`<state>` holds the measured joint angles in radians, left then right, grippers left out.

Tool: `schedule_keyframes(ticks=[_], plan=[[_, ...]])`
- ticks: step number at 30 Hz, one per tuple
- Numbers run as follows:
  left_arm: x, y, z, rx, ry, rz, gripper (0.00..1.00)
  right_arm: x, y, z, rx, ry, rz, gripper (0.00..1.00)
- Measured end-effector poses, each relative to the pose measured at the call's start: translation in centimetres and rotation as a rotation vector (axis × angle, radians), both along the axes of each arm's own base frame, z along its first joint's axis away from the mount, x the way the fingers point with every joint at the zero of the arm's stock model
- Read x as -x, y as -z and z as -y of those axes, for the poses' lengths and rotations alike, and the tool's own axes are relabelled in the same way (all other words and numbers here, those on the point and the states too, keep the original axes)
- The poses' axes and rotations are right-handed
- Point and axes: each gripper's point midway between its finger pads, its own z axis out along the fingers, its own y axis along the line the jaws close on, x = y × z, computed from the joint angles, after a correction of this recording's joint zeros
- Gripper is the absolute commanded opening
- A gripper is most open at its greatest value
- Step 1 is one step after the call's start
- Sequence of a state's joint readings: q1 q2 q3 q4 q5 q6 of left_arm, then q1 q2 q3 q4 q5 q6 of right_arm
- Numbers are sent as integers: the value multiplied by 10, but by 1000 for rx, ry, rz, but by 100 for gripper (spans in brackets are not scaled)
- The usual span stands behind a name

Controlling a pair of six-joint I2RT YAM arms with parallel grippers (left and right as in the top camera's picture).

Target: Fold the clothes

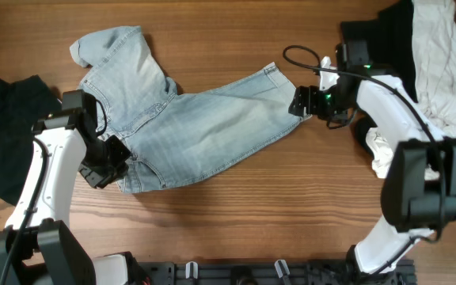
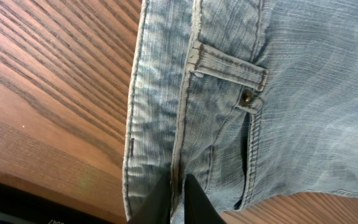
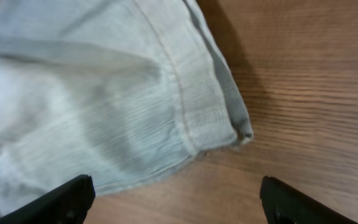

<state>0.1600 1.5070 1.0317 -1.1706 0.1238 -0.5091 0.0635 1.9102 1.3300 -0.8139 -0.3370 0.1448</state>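
Note:
Next, my left gripper stays low where it stands while my right gripper should pull the jeans to the right by the leg end, so the waistband will slide away from the left fingers before they open.
A pair of light blue jeans lies spread on the wooden table, one leg toward the upper left, the other toward the right. My left gripper sits at the waistband's lower left corner. In the left wrist view its fingers are pinched on the waistband beside a belt loop and rivet. My right gripper is open at the right leg's hem. In the right wrist view the hem corner lies just ahead of the wide-apart fingers, which hold nothing.
A black garment lies at the left edge. A heap of black and white clothes fills the upper right corner behind the right arm. Bare wood lies along the front of the table.

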Motion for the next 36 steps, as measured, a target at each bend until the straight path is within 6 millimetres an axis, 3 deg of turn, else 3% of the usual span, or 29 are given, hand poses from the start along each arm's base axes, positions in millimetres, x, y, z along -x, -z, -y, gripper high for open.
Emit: schedule_keyframes(ticks=[3, 4, 5, 7, 8, 12, 15, 17, 18, 21, 22, 23, 24, 25, 28, 29, 30, 31, 32, 34, 36], plan=[[-4, 0, -1, -2, 0, 15, 9, 3, 28, -2, -1, 13, -67, 82], [-5, 0, -1, -4, 0, 22, 9, 3, 36, -4, -7, 18, -86, 69], [-7, 0, -1, -5, 0, 28, 9, -2, 35, -6, -21, 21, -68, 42], [-12, 1, -2, -8, 0, 49, 9, -2, 38, -7, -28, 25, -75, 5], [-14, 1, -2, -10, 0, 57, 8, -2, 40, -7, -29, 26, -77, 4], [-18, 1, -3, -13, 0, 74, 4, 14, 43, -3, -8, 63, -158, 4], [-17, 1, -3, -11, 0, 70, 4, 44, 35, 19, 99, 166, -283, 4], [-15, 1, -2, -5, 0, 62, 4, 63, 15, 39, 185, 249, -321, 4], [-14, 0, -1, -2, 0, 57, 4, 71, -5, 53, 236, 303, -307, 5], [-10, 0, -1, -3, 11, 42, 4, 81, -47, 78, 322, 394, -223, 8], [-8, 0, -1, -2, 17, 35, 4, 82, -50, 80, 326, 399, -217, 11], [-6, 0, 0, 0, 24, 26, 4, 92, -71, 89, 363, 430, -180, 16], [-4, 0, 0, 2, 30, 20, 4, 98, -79, 92, 378, 439, -170, 38], [-3, 0, 0, 2, 33, 16, 4, 102, -83, 94, 387, 448, -171, 49], [-4, 0, -1, -1, 40, 21, 4, 116, -86, 99, 425, 451, -210, 52], [-7, 0, -1, -3, 41, 34, 6, 119, -86, 99, 431, 449, -222, 53], [-12, 1, -2, -6, 41, 54, 15, 122, -86, 100, 435, 447, -231, 54], [-22, 1, -3, -13, 42, 94, 35, 126, -87, 100, 445, 443, -247, 56], [-34, 0, -5, -18, 45, 144, 47, 127, -87, 101, 447, 444, -249, 61], [-58, -3, -5, -16, 50, 248, 54, 121, -87, 102, 446, 453, -226, 72], [-80, -8, -6, -17, 54, 340, 54, 100, -86, 99, 413, 427, -143, 75]])
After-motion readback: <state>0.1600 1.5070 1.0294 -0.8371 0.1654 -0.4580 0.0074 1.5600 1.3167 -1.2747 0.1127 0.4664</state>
